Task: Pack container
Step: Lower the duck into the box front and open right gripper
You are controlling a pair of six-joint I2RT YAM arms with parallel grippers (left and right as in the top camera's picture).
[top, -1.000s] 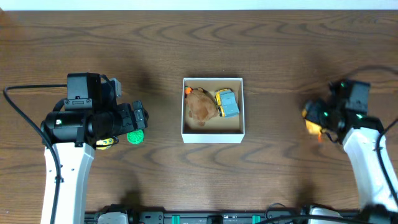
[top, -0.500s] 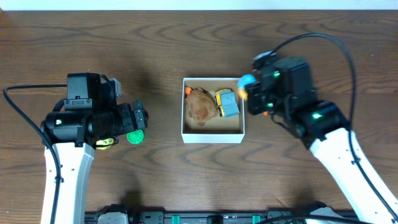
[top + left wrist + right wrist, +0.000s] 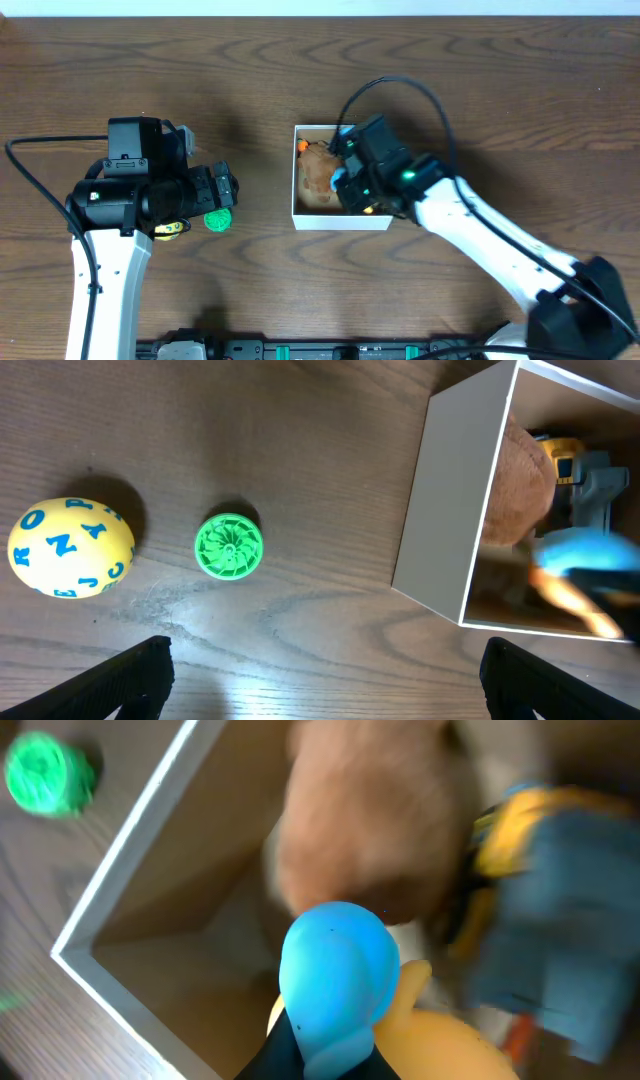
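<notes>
The right gripper lowers into the container's front next, toward its bare bottom beside the brown plush toy, and releases there, because that gap is still empty.
The container [image 3: 296,190], a shallow white-walled box with a brown inside, sits mid-table; its wall shows in the left wrist view [image 3: 450,500] and its rim in the right wrist view [image 3: 120,870]. Inside lie a brown plush toy [image 3: 318,170] [image 3: 370,830] and a yellow and blue toy truck [image 3: 540,890] [image 3: 585,470]. My right gripper [image 3: 347,186] [image 3: 325,1055] hangs over the box's front half, shut on a blue and orange toy [image 3: 335,970]. Left of the box, my left gripper [image 3: 225,190] [image 3: 325,660] stands open over bare wood, holding nothing.
A green ribbed disc [image 3: 217,219] [image 3: 229,545] and a yellow ball with blue letters [image 3: 170,229] [image 3: 70,548] lie on the table under the left arm, a hand's width left of the box. The right arm's cable [image 3: 400,88] arcs behind the box.
My right arm has swung from the table's right side to over the box, carrying the blue and orange toy. The left arm has not moved.
</notes>
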